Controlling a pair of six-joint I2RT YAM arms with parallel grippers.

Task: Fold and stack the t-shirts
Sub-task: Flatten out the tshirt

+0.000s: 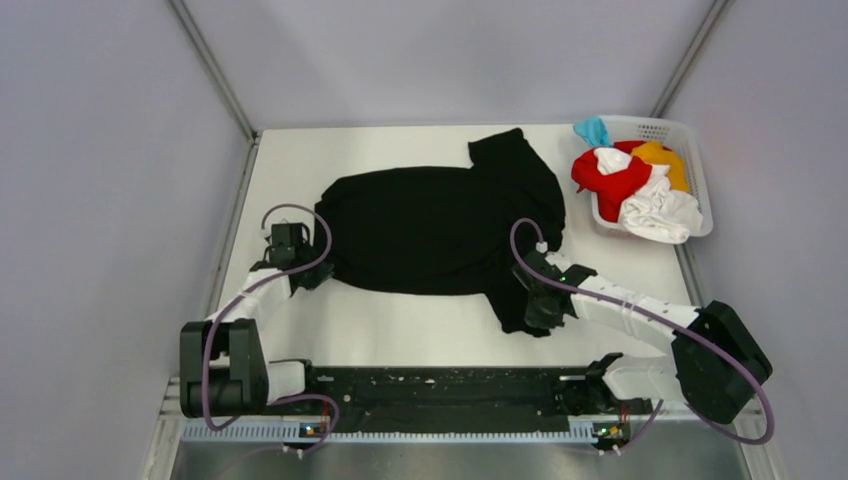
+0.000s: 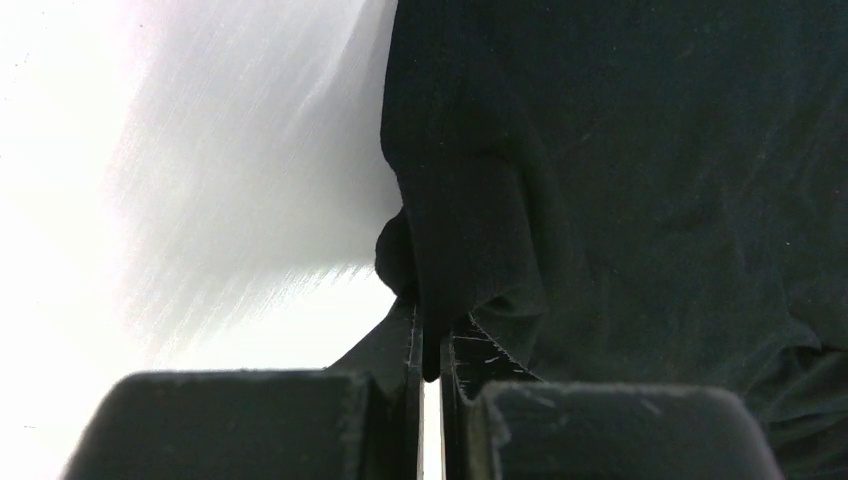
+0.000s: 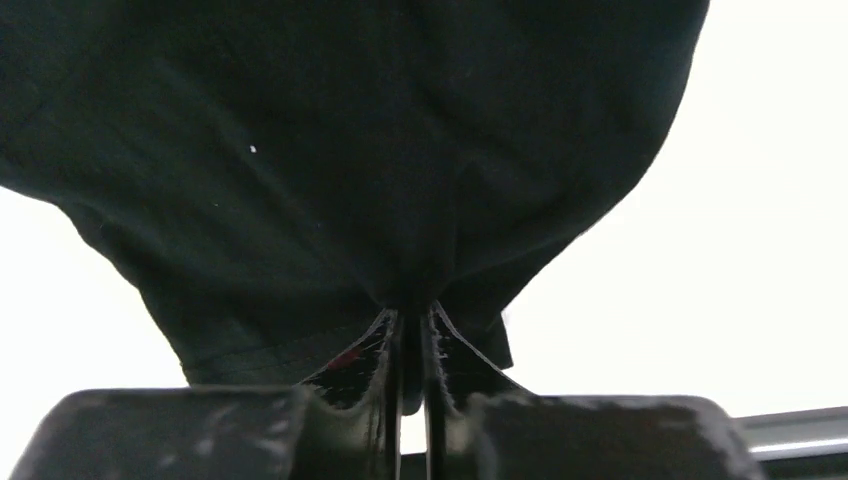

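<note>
The bare far part of the tabletop is outward of my left gripper. I need to lift the black t-shirt with that gripper, carry it outward, then release it while still high above the tabletop so it falls spread out.
A large black t-shirt (image 1: 440, 225) lies spread across the middle of the white table. My left gripper (image 1: 318, 270) is shut on its near left edge; the left wrist view shows black cloth (image 2: 600, 180) pinched between the jaws of my left gripper (image 2: 430, 345). My right gripper (image 1: 528, 290) is shut on the shirt's near right part, by a sleeve; the right wrist view shows cloth (image 3: 350, 150) clamped between the jaws of my right gripper (image 3: 410, 340). Red (image 1: 608, 178), white (image 1: 660, 212), orange-yellow (image 1: 663, 156) and light blue (image 1: 594, 130) shirts lie heaped in the basket.
A white plastic lattice basket (image 1: 700, 180) stands at the back right corner of the table. Grey walls close in the table on the left, back and right. A black rail (image 1: 440, 385) with the arm bases runs along the near edge.
</note>
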